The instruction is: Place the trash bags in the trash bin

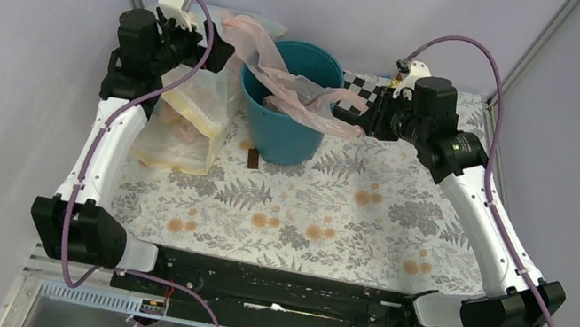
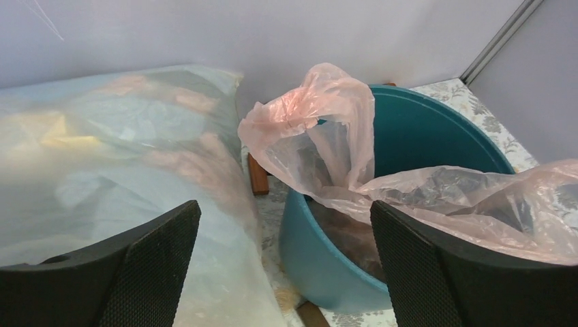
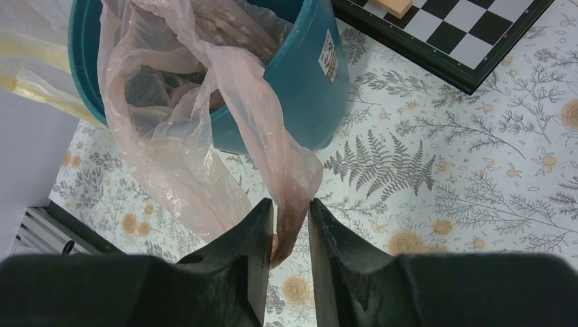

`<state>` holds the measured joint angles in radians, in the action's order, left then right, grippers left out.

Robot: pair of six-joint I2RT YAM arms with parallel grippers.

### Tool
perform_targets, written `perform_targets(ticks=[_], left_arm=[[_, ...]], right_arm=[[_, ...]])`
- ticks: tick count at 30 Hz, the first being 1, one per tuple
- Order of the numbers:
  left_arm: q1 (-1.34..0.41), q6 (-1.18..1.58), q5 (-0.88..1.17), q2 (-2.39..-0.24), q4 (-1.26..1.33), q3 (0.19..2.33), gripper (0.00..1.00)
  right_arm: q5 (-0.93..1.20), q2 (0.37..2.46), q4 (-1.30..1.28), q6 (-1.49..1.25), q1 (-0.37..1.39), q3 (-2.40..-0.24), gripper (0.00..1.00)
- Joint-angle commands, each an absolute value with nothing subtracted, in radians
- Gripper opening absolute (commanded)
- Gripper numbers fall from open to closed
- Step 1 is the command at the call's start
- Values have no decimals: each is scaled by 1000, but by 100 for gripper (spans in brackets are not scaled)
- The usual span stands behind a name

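Observation:
My left gripper has the bag's raised end outward and to its right in the top view, so next it will reach outward and toward the bin (image 1: 281, 140) to that end.
The teal trash bin (image 1: 281, 140) stands at the back middle of the table. A pale pink trash bag (image 1: 299, 93) lies across its mouth, one end sticking up over the left rim, the other stretched out over the right rim. My right gripper (image 1: 363, 121) is shut on that right end; in the right wrist view the bag's corner (image 3: 290, 225) hangs between the narrow jaws of the right gripper (image 3: 291, 203), above the table beside the bin (image 3: 307, 88). My left gripper (image 1: 220, 52) hovers wide open left of the bin (image 2: 327, 259), holding nothing, apart from the bag (image 2: 320, 136).
A large clear sack (image 1: 185, 123) stuffed with bags leans against the bin's left side, close under my left gripper (image 2: 284, 208). A checkered board (image 1: 362, 91) lies behind the bin on the right. A small brown block (image 1: 254, 160) sits at the bin's foot.

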<state>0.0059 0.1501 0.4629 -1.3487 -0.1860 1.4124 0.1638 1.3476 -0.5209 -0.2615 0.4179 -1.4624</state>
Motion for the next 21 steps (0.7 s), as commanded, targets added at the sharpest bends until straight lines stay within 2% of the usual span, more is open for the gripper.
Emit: perform_targets(ticks=[1,8,15,18,21], left_arm=[[6,-13,473,-1342,-127,1469,98],[-16,-185,580,-1386,-104,1480,99],[-15,-230,639,-1516,-119,1620,97],[-19,-274,647,-1565,-153,1676,93],[-26,-291,668,-1605,-193,1715,82]], right_arm=[[184,1353,-526,-236,414,-1513,32],[186,1357,-538,-229,414,-1524,32],[195,1362,-544,-229,414,-1534,32],[193,1362,-547,-226,414,-1541,32],[189,1362,-548,-223,413,-1544,33]])
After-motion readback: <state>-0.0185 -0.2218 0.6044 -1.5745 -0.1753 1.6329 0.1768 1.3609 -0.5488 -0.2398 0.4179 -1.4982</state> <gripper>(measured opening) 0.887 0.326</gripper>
